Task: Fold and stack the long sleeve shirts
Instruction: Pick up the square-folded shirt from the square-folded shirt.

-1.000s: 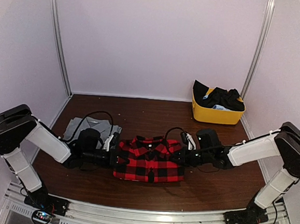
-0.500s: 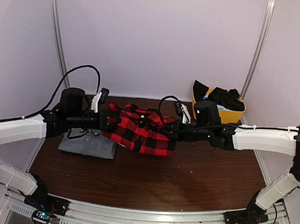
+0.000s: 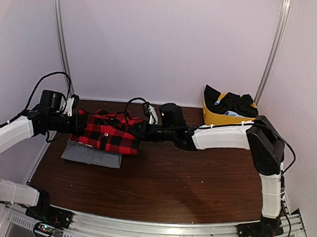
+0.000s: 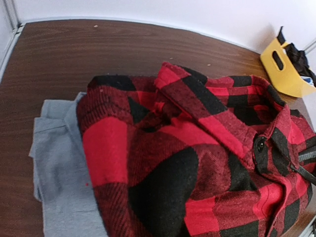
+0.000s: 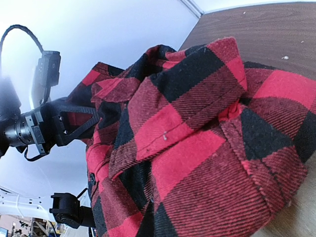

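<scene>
I should move my right gripper down and to its left in the top view and release, because the grey shirt's end (image 3: pixel 117 161) lies there and the flannel reaches past it.
The folded red-and-black flannel shirt (image 3: pixel 105 134) hangs between my two grippers, held above the grey shirt (image 3: pixel 91 155), which lies folded flat at the table's left side. My left gripper (image 3: pixel 80 124) is shut on the flannel's left edge. My right gripper (image 3: pixel 139 132) is shut on its right edge. In the left wrist view the flannel (image 4: pixel 177 158) fills the frame and hides my fingers, with the grey shirt (image 4: pixel 57 163) below it at the left. In the right wrist view the flannel (image 5: pixel 197 148) also covers my fingers, and the left gripper (image 5: pixel 74 126) grips its far edge.
A yellow bin (image 3: pixel 227 122) holding dark clothes (image 3: pixel 235 104) stands at the back right corner; it also shows in the left wrist view (image 4: pixel 285 70). The left wall and a metal frame post (image 3: pixel 60 45) stand close to the left arm.
Both grippers have carried the flannel up off the table's middle and leftward. It now hangs over the grey shirt.
</scene>
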